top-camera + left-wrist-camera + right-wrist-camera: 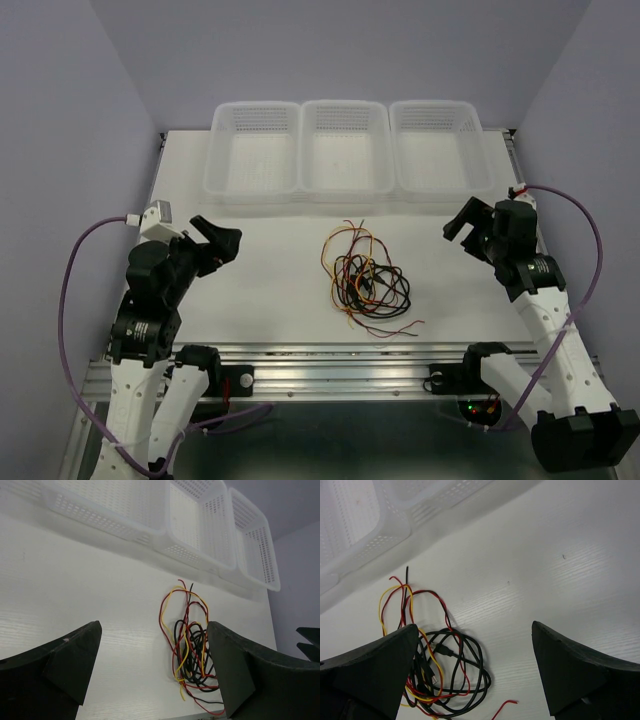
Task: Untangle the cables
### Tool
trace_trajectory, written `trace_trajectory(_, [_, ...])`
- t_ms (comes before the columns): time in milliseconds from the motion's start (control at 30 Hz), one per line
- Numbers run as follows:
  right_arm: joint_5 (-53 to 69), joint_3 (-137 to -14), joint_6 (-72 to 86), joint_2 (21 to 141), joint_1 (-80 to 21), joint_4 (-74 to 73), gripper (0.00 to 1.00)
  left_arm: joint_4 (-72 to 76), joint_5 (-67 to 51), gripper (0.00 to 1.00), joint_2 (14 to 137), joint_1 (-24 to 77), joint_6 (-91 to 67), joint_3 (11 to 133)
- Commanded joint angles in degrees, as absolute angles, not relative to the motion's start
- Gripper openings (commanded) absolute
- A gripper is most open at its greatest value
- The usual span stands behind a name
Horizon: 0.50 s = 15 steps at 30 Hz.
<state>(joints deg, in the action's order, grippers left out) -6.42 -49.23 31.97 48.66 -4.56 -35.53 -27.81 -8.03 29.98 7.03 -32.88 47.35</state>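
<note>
I will move my left gripper to the right in the top view next and down onto the yellow cable's bend, because the bend is on top of the black cable coils.
The cables (366, 278) lie as one tangled heap of thin black, red and yellow wires on the white table (270, 300), in the middle. They also show in the left wrist view (192, 650) and in the right wrist view (440, 665). My left gripper (215, 243) is open and empty, raised to the left of the heap; the cables lie by its right finger (245, 670). My right gripper (466, 220) is open and empty, raised to the right of the heap; its left finger (375, 670) covers part of the cables.
Three white mesh baskets stand in a row at the back: left (252, 150), middle (346, 147), right (438, 146). They also show in the left wrist view (200, 525). Purple arm cables (70, 290) hang at both sides. A metal rail (330, 365) runs along the near edge.
</note>
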Motion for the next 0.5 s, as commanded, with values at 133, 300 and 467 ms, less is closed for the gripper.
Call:
trace_trajectory(133, [-9.3,-48.8,33.5,46.8,-4.6,-32.9,1.0,-22.7,-13.8,0.99,32.0,7.0,-32.8,44.7])
trace_trajectory(300, [-4.2,-48.8,32.9,49.3,-4.6,-32.6,1.0,-13.5,-15.1,0.99,38.4,12.5,-37.5,41.6])
trace_trajectory(467, [5.5,-46.8,31.7,51.6,-4.6,-30.0,1.0,-11.9,5.6,0.99,52.0,41.6,-41.9,47.7])
